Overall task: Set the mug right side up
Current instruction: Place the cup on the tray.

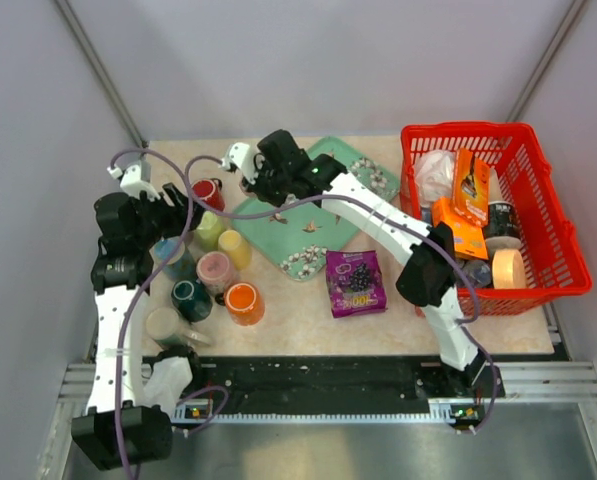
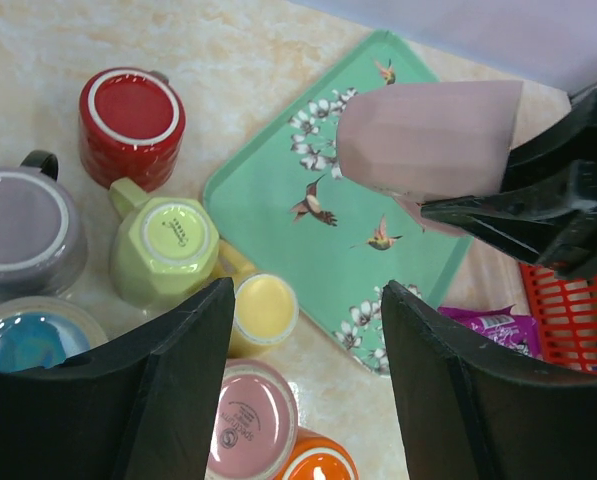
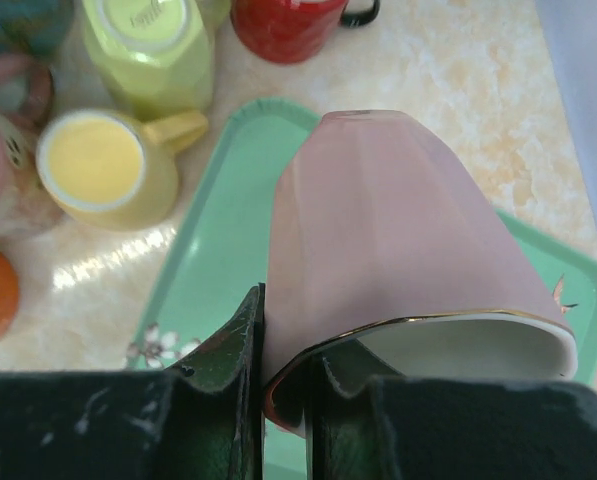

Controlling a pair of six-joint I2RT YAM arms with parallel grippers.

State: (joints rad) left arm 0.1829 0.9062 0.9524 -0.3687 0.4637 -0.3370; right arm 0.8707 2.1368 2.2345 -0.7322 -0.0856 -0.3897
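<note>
The mug hangs sideways. My right gripper will next move back and down, tilt the mug base-first onto the tray (image 1: pixel 296 240) beside its near flowers, and then let go of it.
The mug (image 3: pixel 388 230) is pale pink and faceted, with a gold rim. It hangs tilted on its side above the green flowered tray (image 3: pixel 218 260), base pointing away from the wrist camera. My right gripper (image 3: pixel 288 350) is shut on its rim wall, one finger inside and one outside. In the left wrist view the mug (image 2: pixel 428 135) shows over the tray (image 2: pixel 278 200), with the right gripper (image 2: pixel 538 215) on its mouth end. My left gripper (image 2: pixel 308 300) stands open and empty above the cluster of cups, left of the tray (image 1: pixel 278 235).
Several cups crowd the table's left: red (image 2: pixel 131 118), lime green (image 2: pixel 168 245), yellow (image 2: pixel 263 310), pink upside down (image 2: pixel 248 425), orange (image 1: pixel 244 302), teal (image 1: pixel 191 298). A purple snack packet (image 1: pixel 355 283) lies in front of the tray. A red basket (image 1: pixel 558 200) of goods stands at the right.
</note>
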